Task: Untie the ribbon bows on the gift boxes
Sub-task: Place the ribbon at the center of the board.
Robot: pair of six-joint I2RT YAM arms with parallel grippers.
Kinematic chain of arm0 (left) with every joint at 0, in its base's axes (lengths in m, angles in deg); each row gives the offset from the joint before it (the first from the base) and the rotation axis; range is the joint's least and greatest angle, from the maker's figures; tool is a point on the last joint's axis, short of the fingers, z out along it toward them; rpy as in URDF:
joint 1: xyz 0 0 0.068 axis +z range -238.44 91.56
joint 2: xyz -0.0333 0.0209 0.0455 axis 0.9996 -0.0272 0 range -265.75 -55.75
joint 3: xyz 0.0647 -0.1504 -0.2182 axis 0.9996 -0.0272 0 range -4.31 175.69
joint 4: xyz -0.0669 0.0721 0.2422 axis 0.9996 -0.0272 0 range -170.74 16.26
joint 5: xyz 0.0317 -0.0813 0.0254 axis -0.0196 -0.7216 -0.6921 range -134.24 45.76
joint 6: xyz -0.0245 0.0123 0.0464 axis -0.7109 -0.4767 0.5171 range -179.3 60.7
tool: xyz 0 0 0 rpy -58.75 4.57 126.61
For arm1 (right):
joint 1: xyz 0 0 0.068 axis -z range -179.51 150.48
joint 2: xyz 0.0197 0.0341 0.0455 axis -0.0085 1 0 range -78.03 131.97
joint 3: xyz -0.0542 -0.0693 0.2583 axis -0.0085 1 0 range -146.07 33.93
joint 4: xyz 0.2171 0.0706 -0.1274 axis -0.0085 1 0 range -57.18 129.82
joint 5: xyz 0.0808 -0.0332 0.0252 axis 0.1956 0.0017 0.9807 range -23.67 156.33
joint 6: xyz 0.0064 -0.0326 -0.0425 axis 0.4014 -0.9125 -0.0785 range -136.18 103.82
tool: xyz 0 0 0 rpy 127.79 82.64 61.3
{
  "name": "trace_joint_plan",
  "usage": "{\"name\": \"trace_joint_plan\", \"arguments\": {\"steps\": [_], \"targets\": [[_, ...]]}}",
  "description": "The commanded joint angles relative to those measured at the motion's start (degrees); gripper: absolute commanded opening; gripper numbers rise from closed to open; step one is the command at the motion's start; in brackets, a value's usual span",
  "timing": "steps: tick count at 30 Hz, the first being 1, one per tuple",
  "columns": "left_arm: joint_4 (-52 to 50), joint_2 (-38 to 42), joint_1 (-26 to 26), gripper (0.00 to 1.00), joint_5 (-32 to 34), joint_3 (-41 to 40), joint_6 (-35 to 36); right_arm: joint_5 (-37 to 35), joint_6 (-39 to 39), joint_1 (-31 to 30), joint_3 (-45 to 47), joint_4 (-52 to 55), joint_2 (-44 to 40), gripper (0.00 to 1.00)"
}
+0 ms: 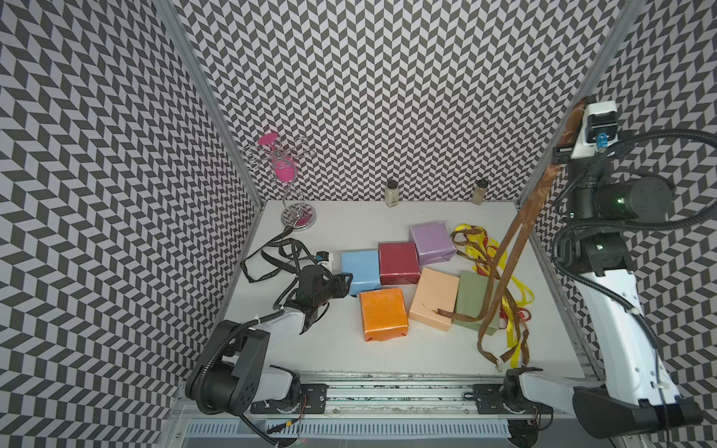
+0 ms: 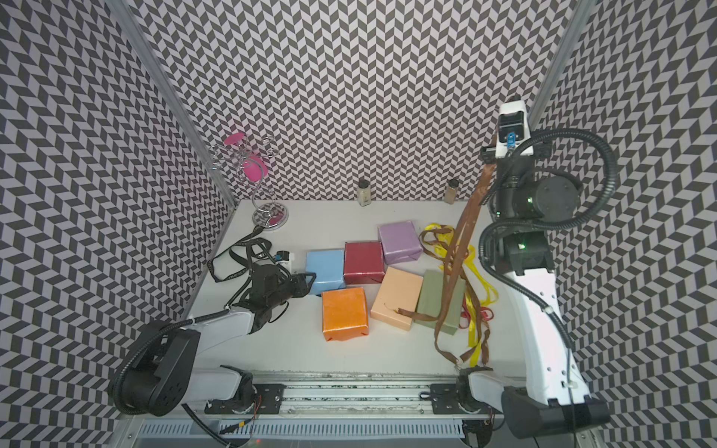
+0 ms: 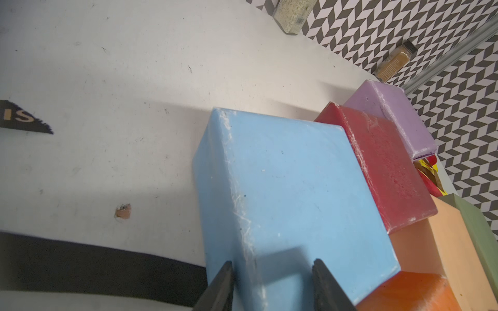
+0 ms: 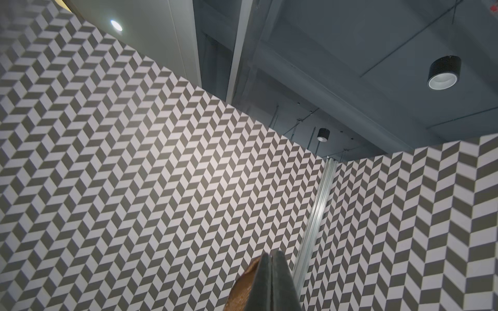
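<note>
The robot's right gripper needs to move down toward the loose pile beside the lilac box and release the brown ribbon [image 1: 516,236], because yellow and red ribbons already lie piled there.
Six gift boxes lie clustered: light blue [image 1: 361,271], dark red [image 1: 399,262], lilac [image 1: 430,242], orange [image 1: 384,314], peach [image 1: 434,296], olive green [image 1: 471,294]. My right gripper [image 1: 583,101] is raised high by the right wall, shut on a brown ribbon [image 4: 242,285]. That ribbon [image 1: 516,236] hangs taut down to the olive box, crosses its front edge and ends on the peach box. My left gripper [image 3: 273,265] is open, low at the blue box [image 3: 291,188], its jaws straddling the box's left edge. A black lettered ribbon [image 1: 264,256] lies loose at the left.
Loose yellow [image 1: 485,248], brown and red [image 1: 522,315] ribbons are piled right of the boxes. Two spice jars [image 1: 392,192] [image 1: 479,191] stand at the back wall. A wire stand with pink pieces [image 1: 289,182] is at the back left. Patterned walls close three sides.
</note>
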Motion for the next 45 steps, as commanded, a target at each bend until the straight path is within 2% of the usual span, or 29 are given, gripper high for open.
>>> {"name": "trace_joint_plan", "arguments": {"steps": [1, 6, 8, 11, 13, 19, 23, 26, 31, 32, 34, 36, 40, 45], "targets": [[-3.6, -0.2, -1.0, 0.47, 0.1, -1.4, 0.9, 9.7, 19.2, 6.9, -2.6, -0.5, 4.0, 0.00], [-4.0, -0.1, -1.0, 0.48, 0.6, -1.1, 1.1, 12.3, 27.3, 8.6, -4.4, 2.9, 7.6, 0.00], [-4.0, -0.3, -1.0, 0.47, 0.6, -1.0, 1.1, 13.7, 32.7, 10.9, -5.3, 4.9, 10.0, 0.00], [-4.1, -0.1, -1.0, 0.47, 0.7, -1.1, 1.1, 16.6, 42.3, 14.8, -1.1, 2.2, 11.6, 0.00], [-4.3, -0.2, -1.0, 0.47, 0.7, -1.1, 1.1, 16.8, 46.1, 16.0, 2.9, 0.9, 11.9, 0.00], [-4.5, -0.2, -1.0, 0.47, 0.9, -1.0, 1.1, 17.1, 52.7, 16.2, 14.8, 1.4, 11.8, 0.00], [-4.4, -0.2, -1.0, 0.47, 0.9, -1.1, 0.9, 23.1, 55.5, 16.0, 22.1, 0.4, 14.0, 0.00], [-4.4, 0.1, -1.2, 0.47, 0.8, -1.3, 0.7, 23.5, 54.7, 15.6, 24.0, 3.1, 17.4, 0.00], [-4.5, 0.6, -1.8, 0.48, 1.2, -1.3, 0.6, 19.0, 53.5, 15.7, 23.2, 11.7, 22.8, 0.01], [-4.8, 0.6, -2.0, 0.48, 1.2, -1.0, 0.7, 18.6, 52.9, 15.5, 22.5, 13.9, 23.9, 0.12], [-5.7, 0.9, -2.6, 0.51, 1.5, -0.4, 0.9, 16.0, 50.9, 14.5, 21.0, 18.2, 25.4, 0.42], [-6.4, 1.5, -3.6, 0.55, 2.3, -0.1, 1.2, 12.3, 49.0, 12.8, 20.3, 21.0, 25.2, 0.55], [-8.4, 3.4, -5.8, 0.66, 4.9, 1.0, 1.9, 3.8, 47.4, 9.2, 19.5, 24.0, 22.5, 0.67], [-12.8, 8.2, -7.4, 0.76, 9.4, 2.5, 2.3, -3.9, 44.6, 2.7, 15.7, 34.3, 19.6, 0.71]]}}
